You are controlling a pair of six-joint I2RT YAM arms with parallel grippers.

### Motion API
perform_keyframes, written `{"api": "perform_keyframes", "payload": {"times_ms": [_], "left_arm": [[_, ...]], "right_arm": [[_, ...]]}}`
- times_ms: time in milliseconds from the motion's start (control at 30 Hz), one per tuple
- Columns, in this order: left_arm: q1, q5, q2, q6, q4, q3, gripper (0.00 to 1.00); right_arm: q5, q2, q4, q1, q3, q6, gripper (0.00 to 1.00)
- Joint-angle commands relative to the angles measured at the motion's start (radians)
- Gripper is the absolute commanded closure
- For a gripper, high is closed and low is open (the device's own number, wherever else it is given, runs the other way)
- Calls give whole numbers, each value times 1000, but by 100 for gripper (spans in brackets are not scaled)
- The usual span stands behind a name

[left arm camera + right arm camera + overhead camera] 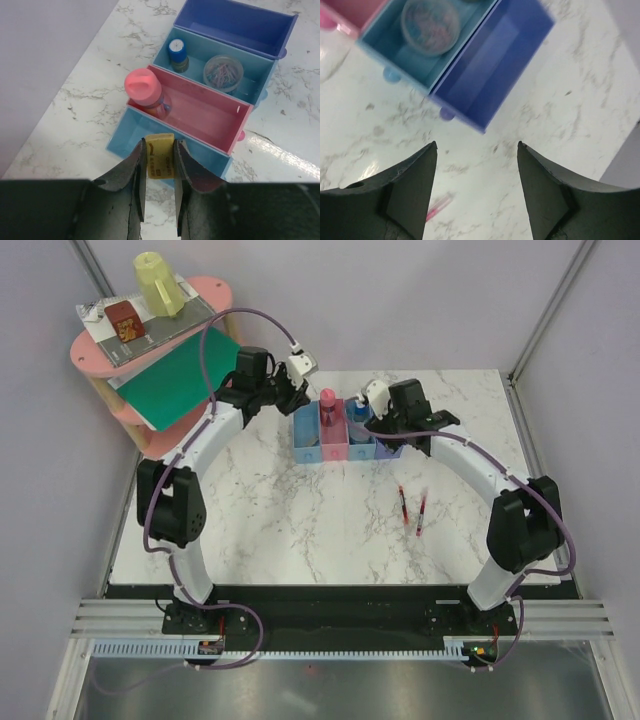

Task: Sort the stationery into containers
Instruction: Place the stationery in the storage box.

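Note:
The tan block needs to go down into the near light blue bin next, beside the pink bin's side. The left gripper should carry it there before opening.
The containers [345, 440] stand in a row at the table's back middle. My left gripper [160, 142] is shut on a tan block [161, 161] just above the near light blue bin [127, 132]. The pink-capped tube [145, 90] stands in the pink bin [200, 112]. The blue-capped bottle [177, 52] stands in the second light blue bin [252, 82]. The purple-blue bin [490, 65] holds nothing. My right gripper [477, 145] is open and empty over the table beside it. Two red pens [402, 505] [422, 512] lie in front. A second block shows in the near light blue bin.
A clear jar of clips [223, 73] sits in the second light blue bin. A pink shelf [95, 365] at the back left carries a yellow cup [158, 282], a brown box [125, 322] and a green board [185, 375]. Frame posts stand at the corners.

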State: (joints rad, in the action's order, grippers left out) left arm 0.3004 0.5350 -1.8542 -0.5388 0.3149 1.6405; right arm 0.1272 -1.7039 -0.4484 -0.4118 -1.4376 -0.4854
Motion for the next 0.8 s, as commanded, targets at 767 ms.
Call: {"api": "perform_keyframes", "payload": {"times_ms": [767], "left_arm": [[65,-118,-241,46,-163,-68,98]], "right_arm": [[-150,136,-148,47,352,206,43]]}}
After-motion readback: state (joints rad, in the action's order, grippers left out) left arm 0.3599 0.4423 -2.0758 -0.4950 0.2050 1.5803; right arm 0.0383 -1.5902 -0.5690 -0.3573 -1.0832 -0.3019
